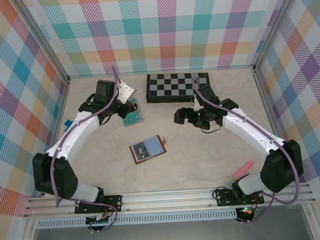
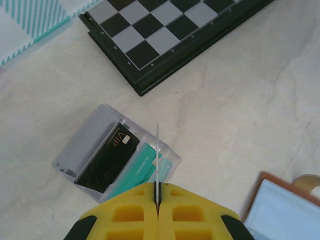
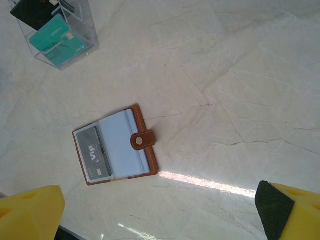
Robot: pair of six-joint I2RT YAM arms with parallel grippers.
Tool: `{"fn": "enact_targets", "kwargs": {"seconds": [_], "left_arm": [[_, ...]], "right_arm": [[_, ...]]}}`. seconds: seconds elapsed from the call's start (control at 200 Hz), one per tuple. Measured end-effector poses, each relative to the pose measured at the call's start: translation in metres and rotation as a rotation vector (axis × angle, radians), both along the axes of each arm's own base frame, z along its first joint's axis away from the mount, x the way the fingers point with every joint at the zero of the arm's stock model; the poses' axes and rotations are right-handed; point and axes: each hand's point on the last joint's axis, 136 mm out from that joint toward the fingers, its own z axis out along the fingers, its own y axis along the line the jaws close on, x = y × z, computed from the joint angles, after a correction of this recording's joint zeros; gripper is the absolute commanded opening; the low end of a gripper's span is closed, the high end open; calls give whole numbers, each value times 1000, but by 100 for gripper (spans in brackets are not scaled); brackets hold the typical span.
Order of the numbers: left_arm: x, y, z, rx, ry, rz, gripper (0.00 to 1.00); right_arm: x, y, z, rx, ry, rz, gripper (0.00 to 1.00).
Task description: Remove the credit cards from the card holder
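The tray [image 2: 82,142] lies at an angle to the pale card I am holding. My left gripper needs to turn into line, go down over the teal card [image 2: 136,169] and release there.
The card holder [image 1: 147,148] lies open on the table, brown outside and blue-grey inside, its clasp tab [image 3: 142,141] folded over. A grey VIP credit card [image 3: 92,155] sits in its left pocket. My left gripper [image 1: 128,99] hangs over the clear tray [image 2: 82,142], shut on a pale credit card [image 1: 126,91]; in the left wrist view this held card [image 2: 158,150] is seen edge-on between the yellow fingers [image 2: 127,215]. In the tray lie a dark VIP card [image 2: 107,157] and a teal card [image 2: 137,172]. My right gripper [image 1: 184,116] hovers right of and beyond the holder, open and holding nothing.
A black-and-grey chessboard [image 1: 177,86] lies at the back, just beyond the tray. A small blue block [image 1: 68,124] sits by the left wall. A pink object [image 1: 241,172] rests near the right arm's base. Plaid walls close in three sides.
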Motion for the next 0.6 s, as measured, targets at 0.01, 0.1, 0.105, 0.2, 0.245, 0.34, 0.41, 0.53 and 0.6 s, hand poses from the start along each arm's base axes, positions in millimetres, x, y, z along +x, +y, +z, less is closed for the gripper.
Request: {"fn": "enact_targets", "kwargs": {"seconds": [0.01,0.1,0.105,0.2,0.245,0.34,0.41,0.53,0.6], "left_arm": [[1,0,-1,6,0,-7,0],[3,0,-16,95,19,-125,0],[3,1,-16,97,20,-128,0],[6,6,-33,177,61,-230,0],[10,8,-39,208,76,-272,0],[16,11,-49,264,98,-346,0],[18,13,-55,295,112,-393,0],[22,11,-63,323,136,-463,0],[26,9,-67,333,146,-489,0]], "right_arm": [[0,0,-1,-1,1,0,100],[-2,-2,-4,-5,10,-2,100],[-2,-2,-4,-5,10,-2,100],[-1,-2,-4,-4,11,-4,100],[-1,-2,-4,-3,12,-4,100],[-1,-2,-4,-3,13,-3,100],[-1,-2,-6,-5,17,-3,100],[-1,-1,-9,-5,29,1,100],[-1,-1,-11,-7,35,1,100]]}}
